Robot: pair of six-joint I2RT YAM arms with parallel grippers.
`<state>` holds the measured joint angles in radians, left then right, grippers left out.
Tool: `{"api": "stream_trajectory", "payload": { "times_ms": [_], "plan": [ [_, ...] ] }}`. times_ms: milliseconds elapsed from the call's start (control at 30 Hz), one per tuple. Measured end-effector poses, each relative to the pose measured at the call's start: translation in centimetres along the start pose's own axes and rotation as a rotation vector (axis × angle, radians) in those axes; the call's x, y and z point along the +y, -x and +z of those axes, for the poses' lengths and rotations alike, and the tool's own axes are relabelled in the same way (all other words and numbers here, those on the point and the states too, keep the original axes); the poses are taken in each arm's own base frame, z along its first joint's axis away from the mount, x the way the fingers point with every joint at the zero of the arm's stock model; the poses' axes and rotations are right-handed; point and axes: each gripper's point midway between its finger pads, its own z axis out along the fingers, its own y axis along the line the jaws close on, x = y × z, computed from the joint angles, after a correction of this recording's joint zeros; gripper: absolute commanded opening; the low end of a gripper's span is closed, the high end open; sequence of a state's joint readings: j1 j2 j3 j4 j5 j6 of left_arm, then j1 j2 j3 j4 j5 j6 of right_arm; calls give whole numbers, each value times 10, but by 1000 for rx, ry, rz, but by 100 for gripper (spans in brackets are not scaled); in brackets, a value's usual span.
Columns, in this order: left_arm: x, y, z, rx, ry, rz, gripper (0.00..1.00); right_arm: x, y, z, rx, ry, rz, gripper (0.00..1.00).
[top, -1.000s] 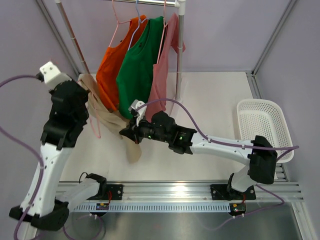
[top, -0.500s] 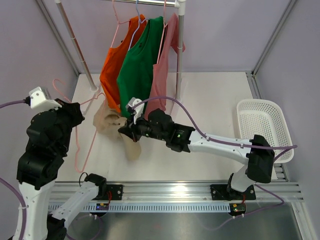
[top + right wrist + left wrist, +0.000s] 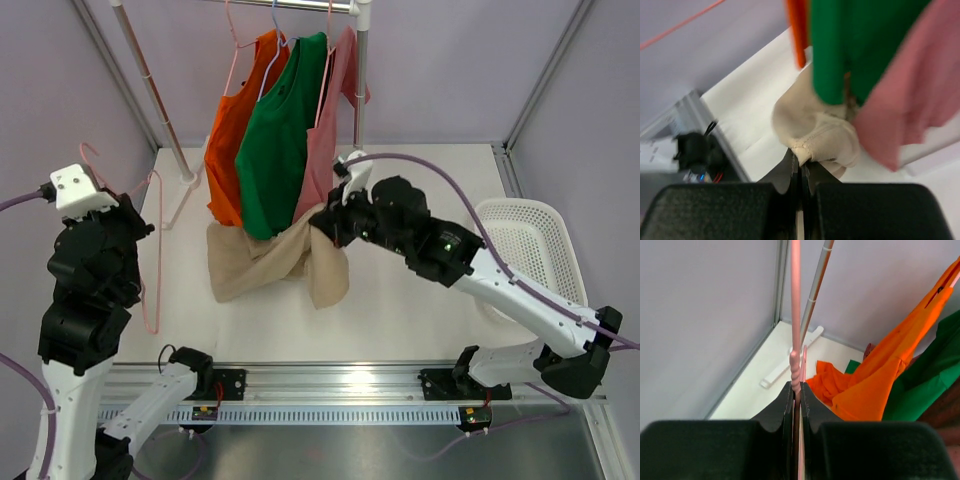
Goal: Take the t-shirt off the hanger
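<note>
I need to lift the freed t-shirt with my right gripper next, swing it over the empty white basket (image 3: 534,246) to the gripper's right in the top view, lower and release.
The beige t-shirt (image 3: 270,262) hangs from my right gripper (image 3: 322,225), which is shut on its hem; it drapes down to the table below the rack. In the right wrist view the beige cloth (image 3: 817,135) bunches at the fingertips. My left gripper (image 3: 135,228) is shut on the bare pink hanger (image 3: 150,290), held at the far left, apart from the shirt. In the left wrist view the hanger's twisted neck (image 3: 795,365) rises from between the closed jaws.
An orange shirt (image 3: 235,135), a green shirt (image 3: 278,140) and a pink shirt (image 3: 330,120) hang on the rack (image 3: 360,90) at the back. A white basket (image 3: 525,250) stands at the right. The rack's left leg (image 3: 160,110) slants beside my left arm.
My right gripper has pulled the beige shirt to the right, and the shirt has spread out below it. The left arm has moved the hanger further left, free of the shirt.
</note>
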<state>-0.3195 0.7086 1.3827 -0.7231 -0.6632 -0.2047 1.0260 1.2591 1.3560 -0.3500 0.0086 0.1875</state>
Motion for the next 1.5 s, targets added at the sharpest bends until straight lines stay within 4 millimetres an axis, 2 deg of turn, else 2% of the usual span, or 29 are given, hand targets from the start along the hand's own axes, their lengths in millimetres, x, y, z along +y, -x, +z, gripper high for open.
{"api": "stream_trajectory", "payload": {
  "times_ms": [67, 167, 267, 333, 567, 667, 800, 900, 1100, 1200, 1300, 1400, 1500],
  "plan": [
    [-5, 8, 5, -25, -11, 28, 0, -32, 27, -5, -40, -104, 19, 0],
    [-17, 19, 16, -46, -34, 66, 0, -63, 45, -20, -54, -208, 37, 0],
    [-35, 27, 33, -55, -68, 90, 0, -92, 69, -44, -76, -305, 58, 0],
    [-46, 30, 44, -55, -96, 99, 0, -109, 92, -66, -112, -380, 66, 0],
    [-70, 47, 87, -70, -178, 92, 0, -138, 184, -154, -323, -589, 17, 0],
    [-80, 50, 100, -93, -225, 83, 0, -150, 216, -187, -407, -680, -8, 0],
    [-99, 49, 111, -125, -309, 83, 0, -181, 251, -220, -484, -810, -22, 0],
    [-109, 51, 120, -157, -343, 88, 0, -204, 263, -233, -510, -888, -23, 0],
    [-107, 47, 141, -228, -340, 109, 0, -236, 258, -240, -490, -1004, -69, 0],
    [-105, 59, 155, -288, -328, 109, 0, -258, 267, -261, -526, -1113, -95, 0],
    [-107, 70, 165, -349, -332, 109, 0, -277, 286, -290, -595, -1215, -121, 0],
    [-111, 78, 175, -381, -355, 105, 0, -283, 308, -316, -681, -1279, -158, 0],
    [-108, 84, 190, -402, -356, 91, 0, -285, 319, -334, -734, -1336, -193, 0]
  ]
}}
